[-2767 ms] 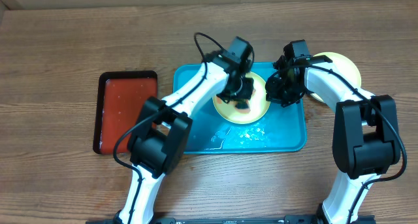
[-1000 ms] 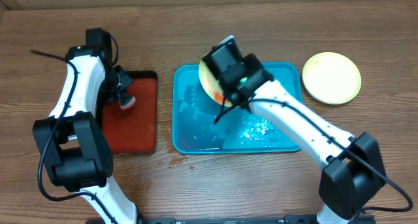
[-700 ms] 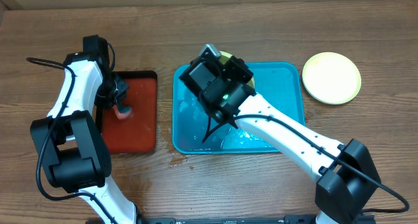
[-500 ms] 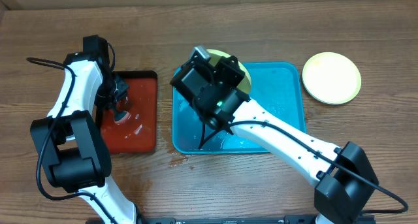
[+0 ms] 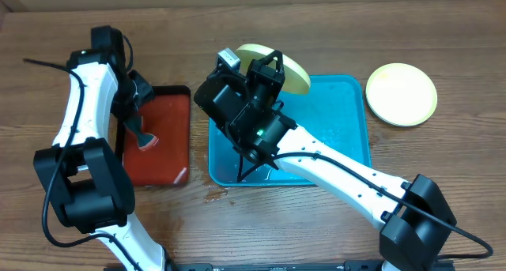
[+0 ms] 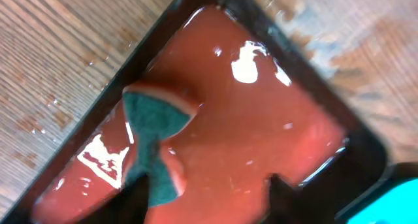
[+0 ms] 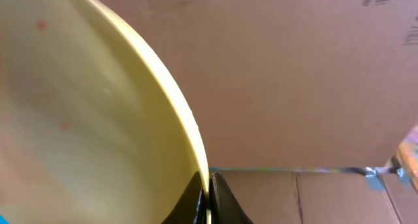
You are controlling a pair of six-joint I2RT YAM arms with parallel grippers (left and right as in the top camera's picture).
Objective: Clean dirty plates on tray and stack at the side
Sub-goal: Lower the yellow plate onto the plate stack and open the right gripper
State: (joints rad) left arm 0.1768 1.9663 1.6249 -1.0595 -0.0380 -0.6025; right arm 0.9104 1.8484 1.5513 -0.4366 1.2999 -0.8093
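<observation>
The plate in my right gripper goes to the right in the overhead view and down next. It is then released onto the second plate [image 5: 402,95], since that one lies beside the tray.
My right gripper [image 5: 269,72] is shut on the rim of a yellow-green plate [image 5: 289,70] and holds it tilted above the back edge of the turquoise tray [image 5: 341,133]. In the right wrist view the plate [image 7: 85,119] fills the left side and shows a few faint red specks; the fingertips [image 7: 196,199] pinch its edge. A second yellow-green plate [image 5: 401,93] lies on the table to the right of the tray. My left gripper [image 5: 140,122] is open over the small red tray [image 5: 168,148], with nothing between its fingers [image 6: 140,201].
A green-and-orange sponge [image 6: 155,142] lies in red liquid in the black-rimmed red tray [image 6: 261,119], just beside my left finger. Water glistens on the turquoise tray floor. Cardboard boxes [image 7: 294,74] stand behind the table.
My left gripper has opened and let the sponge go in the red tray, then risen a little. My right arm has swung the held plate up and toward the back left.
</observation>
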